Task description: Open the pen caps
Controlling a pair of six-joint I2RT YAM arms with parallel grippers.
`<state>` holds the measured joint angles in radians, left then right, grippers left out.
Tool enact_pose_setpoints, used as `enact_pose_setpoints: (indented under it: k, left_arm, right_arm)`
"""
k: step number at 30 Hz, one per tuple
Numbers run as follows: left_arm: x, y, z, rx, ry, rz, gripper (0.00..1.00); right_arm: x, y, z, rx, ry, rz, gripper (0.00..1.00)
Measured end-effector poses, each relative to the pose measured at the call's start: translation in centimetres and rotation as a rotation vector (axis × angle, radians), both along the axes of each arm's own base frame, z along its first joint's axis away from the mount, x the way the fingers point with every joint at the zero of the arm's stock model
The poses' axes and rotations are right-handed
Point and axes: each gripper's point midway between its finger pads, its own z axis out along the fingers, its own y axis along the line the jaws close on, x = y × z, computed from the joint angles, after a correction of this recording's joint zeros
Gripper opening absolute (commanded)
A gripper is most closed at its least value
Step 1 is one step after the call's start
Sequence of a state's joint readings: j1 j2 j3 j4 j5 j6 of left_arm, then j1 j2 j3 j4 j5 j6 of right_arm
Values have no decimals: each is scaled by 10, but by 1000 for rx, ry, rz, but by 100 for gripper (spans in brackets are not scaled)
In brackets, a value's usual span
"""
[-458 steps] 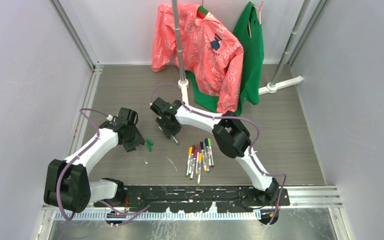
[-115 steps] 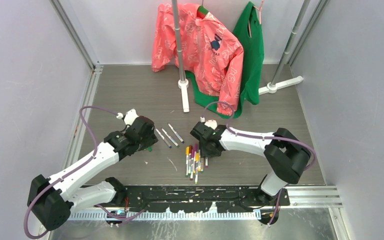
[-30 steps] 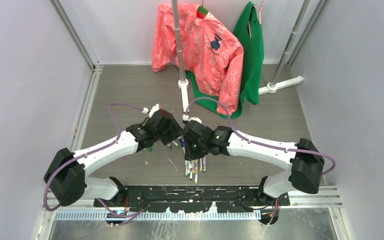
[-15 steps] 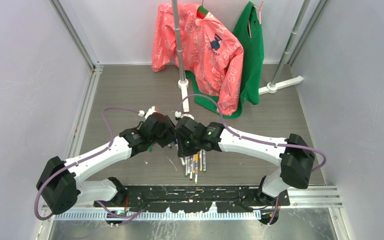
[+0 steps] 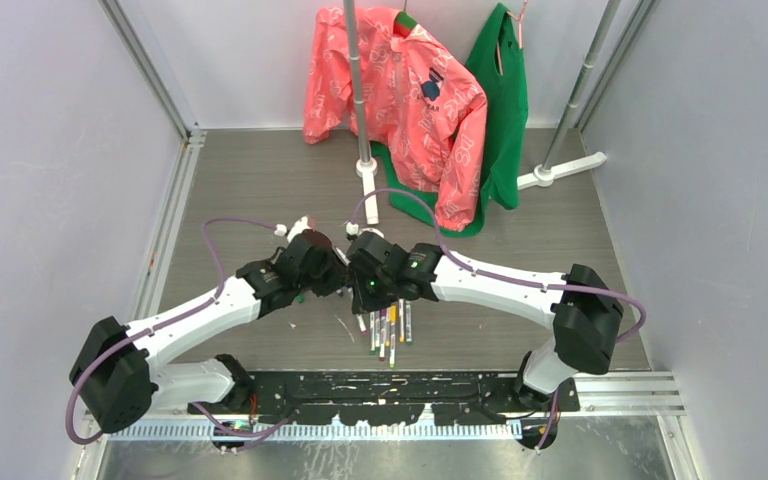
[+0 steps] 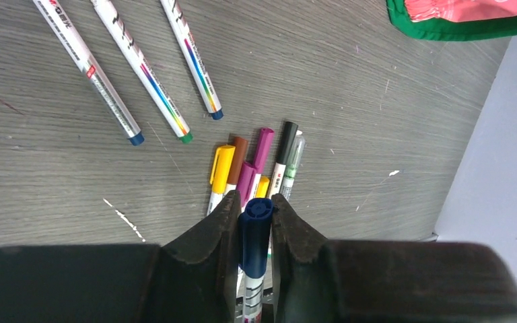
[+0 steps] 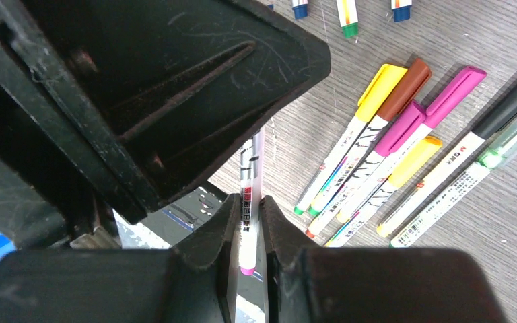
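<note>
The left gripper moves over, goes down and releases the blue cap next, as the tabletop by the green cap [image 5: 301,298] lies below it, left in the top view.
One pen hangs in the air between my two grippers above the table. My left gripper [image 6: 254,205] is shut on its dark blue pen cap [image 6: 256,232], whose round end faces the left wrist camera. My right gripper [image 7: 248,202] is shut on the white barrel [image 7: 248,215] of the same pen, with a pink end showing between the fingers. In the top view the left gripper [image 5: 328,272] and right gripper [image 5: 360,280] meet nose to nose. Below them lies a bundle of capped pens [image 5: 390,325] with a yellow cap [image 6: 221,165], magenta cap [image 6: 262,148] and black cap [image 6: 286,138].
Three more pens [image 6: 141,70] lie side by side on the wood-grain table, apart from the bundle. At the back, a pink jacket [image 5: 410,90] and a green garment [image 5: 500,110] hang from a stand whose white foot [image 5: 368,185] rests on the table.
The left jaws have closed onto the blue cap. The right gripper, holding the barrel, has shifted left to meet the left gripper.
</note>
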<state>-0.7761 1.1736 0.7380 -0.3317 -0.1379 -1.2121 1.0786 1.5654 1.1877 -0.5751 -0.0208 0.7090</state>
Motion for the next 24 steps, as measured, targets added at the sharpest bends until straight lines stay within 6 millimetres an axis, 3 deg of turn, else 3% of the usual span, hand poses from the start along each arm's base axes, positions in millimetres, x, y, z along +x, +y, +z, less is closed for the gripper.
enact_pose_setpoints:
  k: [4, 9, 12, 15, 24]
  left_arm:
    - [-2, 4, -3, 16, -1, -6, 0]
    - [-3, 6, -3, 9, -5, 4, 0]
    - [-3, 7, -4, 2, -6, 11, 0]
    - [-4, 6, -4, -7, -3, 16, 0]
    - [-1, 4, 2, -45, -16, 34, 0]
  right_arm:
    - [0, 0, 0, 2, 3, 1, 1]
    - [-2, 1, 1, 6, 7, 6, 4]
    - [-2, 1, 0, 11, 5, 10, 21]
    - [-3, 0, 1, 15, 1, 16, 31]
    - [-2, 1, 10, 43, -26, 36, 33]
